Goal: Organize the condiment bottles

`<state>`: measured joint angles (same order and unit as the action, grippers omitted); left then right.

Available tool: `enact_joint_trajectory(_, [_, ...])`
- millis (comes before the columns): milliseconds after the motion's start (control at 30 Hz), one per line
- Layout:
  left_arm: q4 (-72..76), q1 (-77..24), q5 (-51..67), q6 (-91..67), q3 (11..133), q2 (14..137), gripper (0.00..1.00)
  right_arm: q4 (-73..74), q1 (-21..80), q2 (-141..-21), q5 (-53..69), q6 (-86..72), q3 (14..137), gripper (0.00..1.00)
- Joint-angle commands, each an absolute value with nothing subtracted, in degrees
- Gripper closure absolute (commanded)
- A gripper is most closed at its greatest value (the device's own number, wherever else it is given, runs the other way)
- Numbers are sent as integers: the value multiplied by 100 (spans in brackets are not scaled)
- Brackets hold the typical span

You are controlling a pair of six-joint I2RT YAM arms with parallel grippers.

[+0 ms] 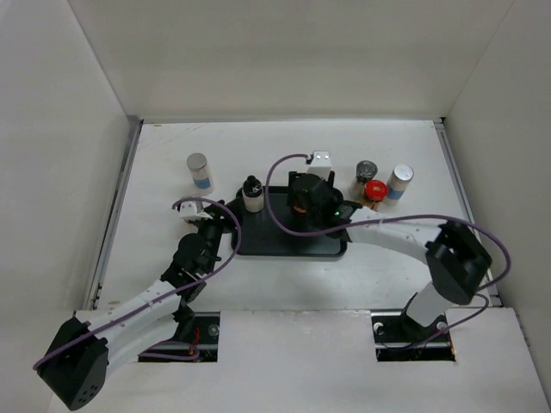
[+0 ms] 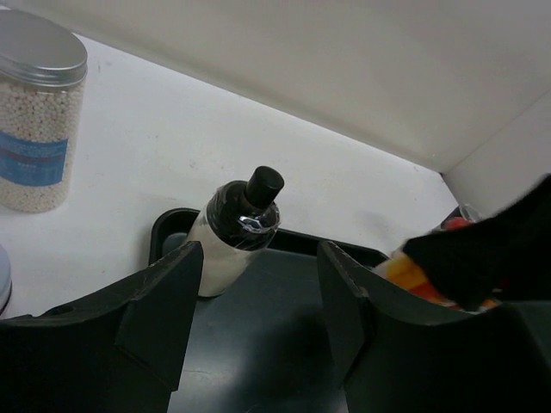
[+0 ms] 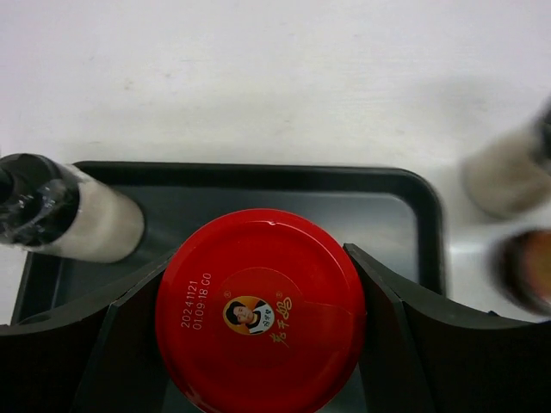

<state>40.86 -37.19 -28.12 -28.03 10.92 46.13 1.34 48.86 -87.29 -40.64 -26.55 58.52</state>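
My right gripper is above the bare tray beside the white bottle, and that spot is to the gripper's left in the top view. I need to move it there, lower it and let go of the red-lidded jar.
My right gripper [image 1: 310, 205] [image 3: 258, 320] is shut on a red-lidded jar [image 3: 258, 310] and holds it over the black tray [image 1: 293, 245]. A white bottle with a black cap [image 1: 252, 194] [image 2: 232, 237] [image 3: 69, 219] stands in the tray's far left corner. My left gripper [image 1: 225, 218] [image 2: 258, 314] is open and empty over the tray's left end, just short of that bottle. A silver-capped blue-labelled jar [image 1: 199, 172] [image 2: 39, 112] stands left of the tray. Right of the tray stand a dark-lidded pale jar [image 1: 367, 170], a second red-lidded jar [image 1: 374, 191] and another silver-capped jar [image 1: 399, 181].
The tray [image 3: 405, 215] lies mid-table. Nothing [image 1: 322, 159] lies behind it. White walls [image 1: 284, 60] close the table at the back and both sides. A round pale lid edge [image 2: 3, 277] shows at the left border of the left wrist view.
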Motion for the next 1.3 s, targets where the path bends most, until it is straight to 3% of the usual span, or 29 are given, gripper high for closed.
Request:
enact_joint_trajectory(0, [4324,-3643,-2874,-2892,1020,4456,46,-1388,4944,-9244,-3885,-2215,6704,44])
enact_joint_trajectory(200, [4307,-3687,-2821,-2936,1046,4438,46,-1319,4944,-10326,-3674,-2109,7557,44])
enact_joint_trajectory(433, [4342,-3634,-2830,-2979,1028,4561,46,-1424,4944,-10810,-3691,-2030,7875,41])
enact_joint_trajectory(733, [4333,-3608,-2795,-3015,1063,4676,46,-1398,4944,-10530,-3797,-1986,7753,7])
enact_joint_trajectory(867, [4359,-3626,-2795,-3006,1063,4658,46,-1301,4944,-9811,-3674,-2083,7323,1])
enact_joint_trajectory(933, [4307,-3590,-2795,-3015,1072,4676,46,-1336,4891,-9345,-3744,-2048,6928,3])
enact_joint_trajectory(1000, [4298,-3643,-2795,-3015,1072,4632,46,-1336,4690,-8853,-3902,-2074,6436,13])
enact_joint_trajectory(1067, [4342,-3652,-2795,-3006,1064,4623,46,-1283,4392,-8265,-4165,-2127,5804,46])
enact_joint_trajectory(1100, [4350,-3634,-2795,-3015,1055,4658,46,-1196,4225,-7957,-4305,-2188,5479,57])
enact_joint_trajectory(1133, [4351,-3634,-2795,-3015,1063,4693,46,-1082,4049,-7684,-4455,-2267,5206,61])
enact_joint_trajectory(1200, [4359,-3669,-2786,-3015,1090,4720,46,-705,3741,-7244,-4692,-2408,4818,59])
enact_joint_trajectory(1267, [4368,-3687,-2769,-3015,1099,4746,46,-397,3512,-6901,-4912,-2539,4528,33])
